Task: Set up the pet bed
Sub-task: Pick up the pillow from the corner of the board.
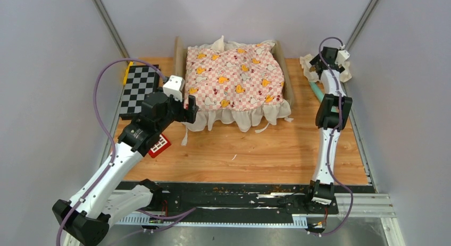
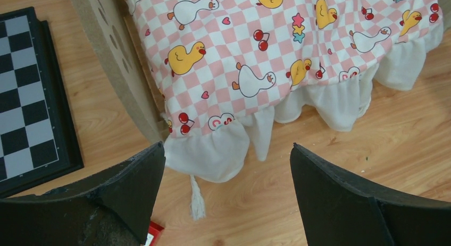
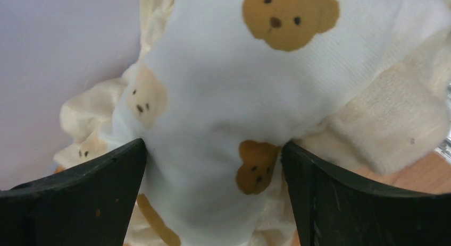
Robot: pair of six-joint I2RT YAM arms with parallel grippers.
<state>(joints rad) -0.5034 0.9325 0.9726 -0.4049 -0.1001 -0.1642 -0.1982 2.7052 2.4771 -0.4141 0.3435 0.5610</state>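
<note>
My right gripper should pinch the pillow's white middle [image 3: 213, 158] next, drawing its fingers together nearly where it stands, because they already sit on either side of it.
The pet bed's light-wood frame [image 1: 178, 57] stands at the back middle. A pink checkered ruffled cushion [image 1: 234, 78] covers it and hides its striped base. In the left wrist view the wooden end board [image 2: 109, 60] with cutout holes shows beside the cushion [image 2: 266, 49]. My left gripper [image 1: 189, 109] is open and empty, just off the cushion's near-left corner, above its white ruffle [image 2: 213, 153]. My right gripper [image 1: 331, 59] is at the far right, open, with its jaws either side of the cream bear-print pillow [image 3: 228, 97] and touching it.
A black-and-white chessboard [image 1: 139, 89] lies at the left edge, also in the left wrist view [image 2: 26, 97]. A small red card [image 1: 159, 145] lies under my left arm. A teal stick [image 1: 316, 89] lies near the pillow [image 1: 308, 65]. Grey walls close in on both sides.
</note>
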